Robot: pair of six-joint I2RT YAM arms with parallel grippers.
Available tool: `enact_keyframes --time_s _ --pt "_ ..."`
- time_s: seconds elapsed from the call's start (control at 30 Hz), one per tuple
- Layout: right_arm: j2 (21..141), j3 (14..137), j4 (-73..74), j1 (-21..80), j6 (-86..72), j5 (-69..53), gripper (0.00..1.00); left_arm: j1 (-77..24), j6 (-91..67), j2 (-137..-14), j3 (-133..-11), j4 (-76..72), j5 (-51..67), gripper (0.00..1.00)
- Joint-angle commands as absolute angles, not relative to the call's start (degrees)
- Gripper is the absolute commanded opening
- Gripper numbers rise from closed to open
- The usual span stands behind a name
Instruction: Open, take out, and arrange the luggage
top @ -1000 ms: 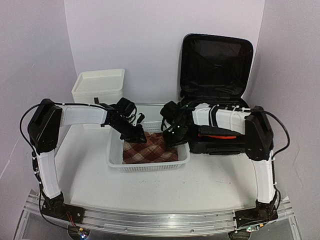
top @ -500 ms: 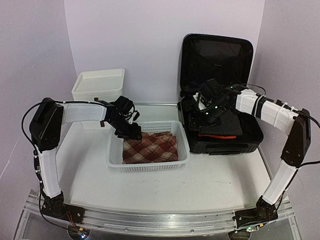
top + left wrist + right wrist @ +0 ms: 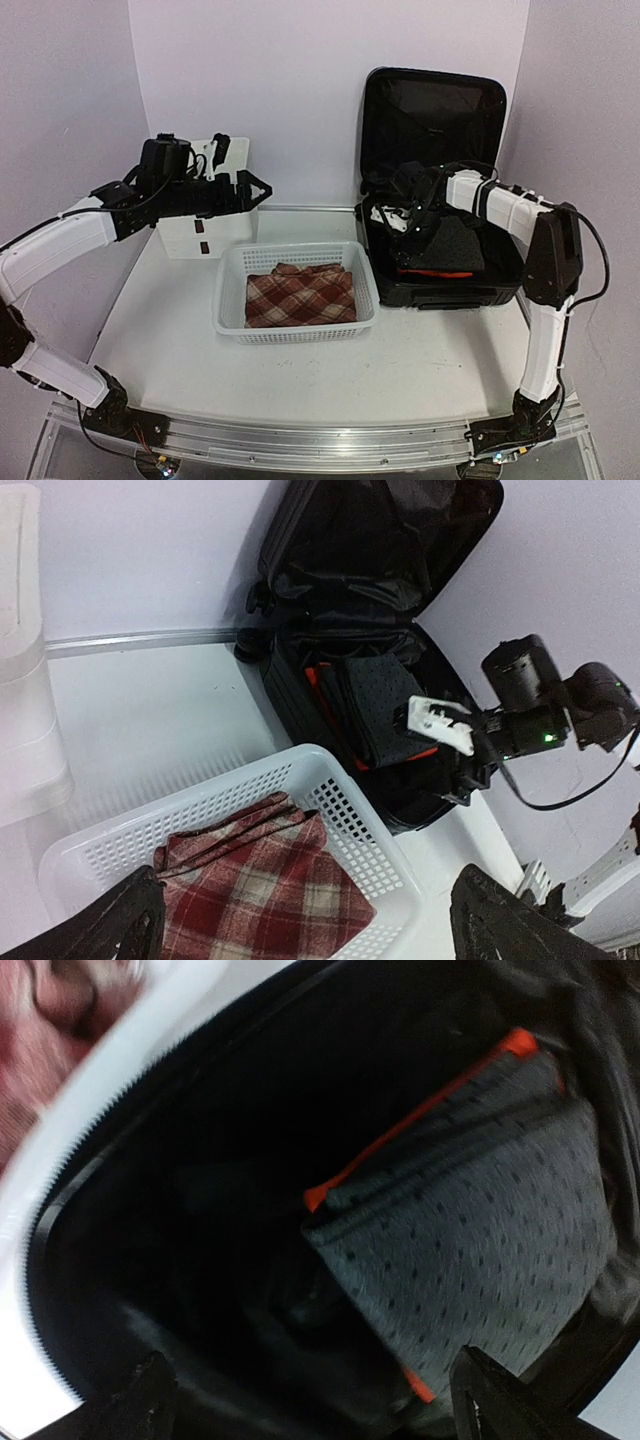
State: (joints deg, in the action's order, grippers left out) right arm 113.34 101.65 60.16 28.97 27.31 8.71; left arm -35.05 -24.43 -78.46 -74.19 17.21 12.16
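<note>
My right gripper should go down into the luggage onto the garment's near edge (image 3: 352,1282), near the garment's basket-side corner, as bare lining beside that edge leaves room for a finger.
The luggage (image 3: 432,120) stands open at the right, its lid upright against the back wall. In its base lies a folded grey dotted garment on top of an orange one, also seen in the wrist views (image 3: 480,1230) (image 3: 375,705). My right gripper (image 3: 397,215) hovers over the left part of the base, open (image 3: 320,1410) and empty, with the garment just ahead. My left gripper (image 3: 255,188) is raised in front of the drawer box, open (image 3: 310,930) and empty. It looks down on a red plaid cloth (image 3: 250,890) in the basket.
A white perforated basket (image 3: 232,322) with the plaid cloth (image 3: 300,295) sits mid-table, touching the luggage's left side. A white drawer box (image 3: 190,238) stands at the back left, behind my left arm.
Both grippers opened and left the basket. The left arm rose up and to the left; the right arm swung right over the luggage base. The plaid cloth stays in the basket.
</note>
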Motion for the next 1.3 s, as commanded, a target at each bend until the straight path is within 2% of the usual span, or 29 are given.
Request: enact_keyframes --time_s 0.0,0.13,0.3,0.47,0.8,1.13,1.2,1.27 --pt "118.0 107.7 62.1 27.0 44.2 10.5 0.91 -34.9 -31.1 -74.5 -68.9 7.7 6.3 0.99" --pt "121.6 110.4 64.3 26.1 49.0 11.9 0.82 -34.9 -31.2 -72.9 -67.7 7.8 5.2 0.99" --pt "124.4 112.3 64.5 25.9 50.2 11.9 0.79 -34.9 -31.9 -72.5 -67.2 7.7 6.9 0.95" --pt "126.4 113.3 64.0 25.9 49.5 11.2 0.79 -34.9 -32.4 -73.7 -68.0 7.8 8.8 0.91" --pt "127.4 111.3 56.9 25.9 44.9 12.0 0.84 -34.9 -33.6 -74.3 -68.7 8.3 8.4 0.9" --pt "128.8 110.0 52.3 25.9 41.9 15.7 0.82 -34.9 -33.6 -75.2 -70.6 11.7 7.6 0.9" --pt "129.0 110.3 52.1 25.9 41.1 16.1 0.76 -34.9 -33.5 -75.5 -71.0 12.1 7.6 0.9" --pt "128.3 110.4 52.1 25.9 39.8 15.7 0.61 -34.8 -33.8 -75.7 -71.1 12.2 7.6 0.9"
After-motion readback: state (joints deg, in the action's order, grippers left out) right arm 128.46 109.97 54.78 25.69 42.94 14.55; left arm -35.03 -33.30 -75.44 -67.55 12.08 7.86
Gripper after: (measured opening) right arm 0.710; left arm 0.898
